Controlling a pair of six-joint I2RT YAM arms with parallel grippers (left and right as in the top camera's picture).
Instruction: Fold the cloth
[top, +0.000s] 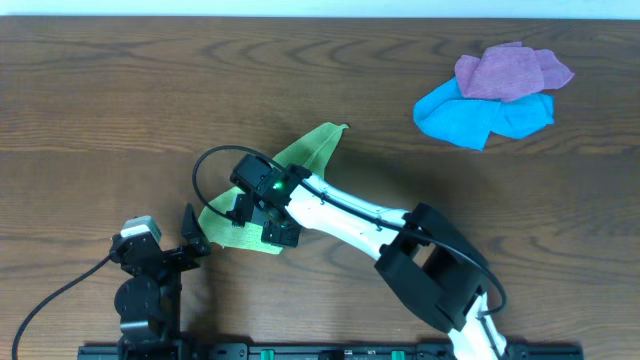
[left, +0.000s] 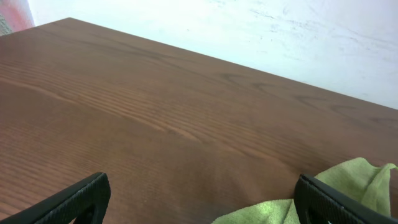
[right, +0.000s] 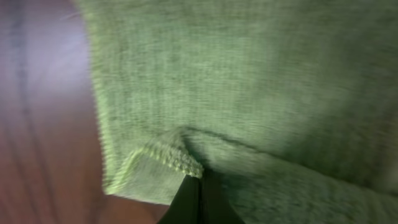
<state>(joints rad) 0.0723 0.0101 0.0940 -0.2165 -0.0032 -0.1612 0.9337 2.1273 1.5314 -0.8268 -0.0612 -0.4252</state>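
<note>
The robot's right gripper will next lift the hemmed edge away from the robot's base, then let it go in the air so that the cloth drops onto the wood beyond.
The cloth (top: 316, 146) is light lime-green and lies crumpled in a narrow strip at the middle of the wooden table. My right gripper (top: 258, 212) is down on its near left end. In the right wrist view the cloth (right: 249, 74) fills the frame, and the right gripper (right: 199, 186) is shut on a raised fold of its hemmed edge. My left gripper (top: 192, 236) is raised just left of the cloth, open with nothing between its fingers. The left wrist view shows the left gripper (left: 202, 199) over bare wood, with the cloth (left: 354, 177) by its right finger (left: 320, 198).
A bright blue cloth (top: 480, 118) lies bunched at the back right with a purple cloth (top: 510, 70) on top of it. The right arm's white link (top: 350, 215) stretches from the front right across to the green cloth.
</note>
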